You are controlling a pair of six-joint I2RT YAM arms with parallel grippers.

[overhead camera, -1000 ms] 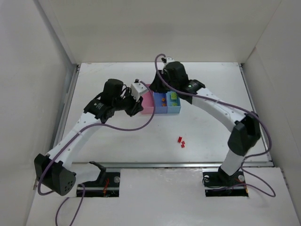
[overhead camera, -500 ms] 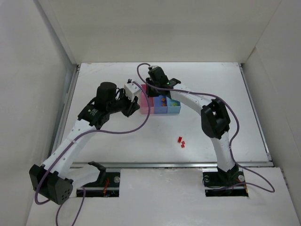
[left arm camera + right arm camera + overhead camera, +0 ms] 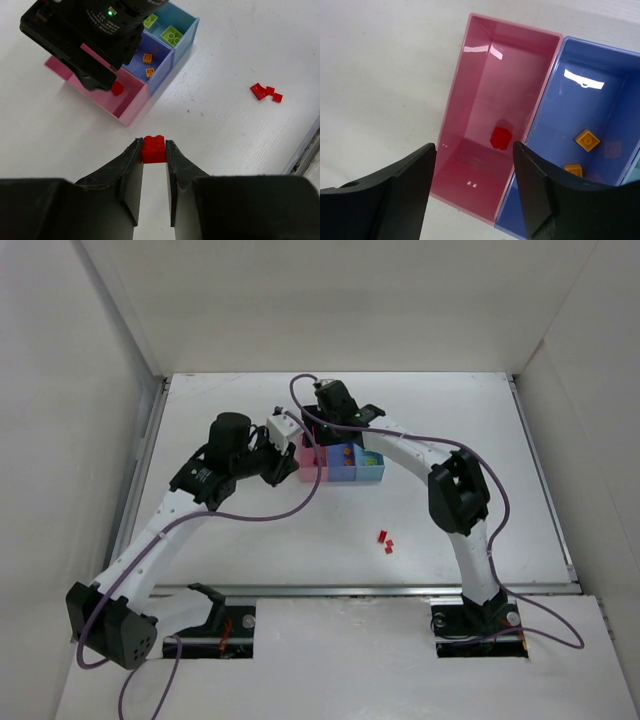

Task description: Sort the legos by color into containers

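Observation:
A red lego is already in the pink bin point(image 3: 120, 99). I will move my left gripper outward over that bin and down to let go of the small red lego.
My left gripper point(image 3: 153, 145) is shut on a small red lego point(image 3: 153, 151), held above the table just short of the containers. These are joined bins: pink point(image 3: 131, 107), blue point(image 3: 161, 75) and teal point(image 3: 191, 34). My right gripper point(image 3: 474, 147) hangs open over the pink bin point(image 3: 500, 65), where a red lego point(image 3: 500, 137) lies. Two orange legos point(image 3: 586, 139) sit in the blue bin point(image 3: 585, 100). Lime-green legos point(image 3: 175, 35) lie in the teal bin. A few red legos point(image 3: 385, 541) lie on the table nearer the arms' bases.
In the top view the bins point(image 3: 345, 474) stand mid-table, with both grippers crowded at their left end. The right arm's body point(image 3: 90, 30) covers much of the pink bin in the left wrist view. White walls enclose the table on three sides.
The right arm swung left to above the pink bin and its jaws opened; a red lego now lies in that bin. The left arm shifted slightly, still holding its red lego.

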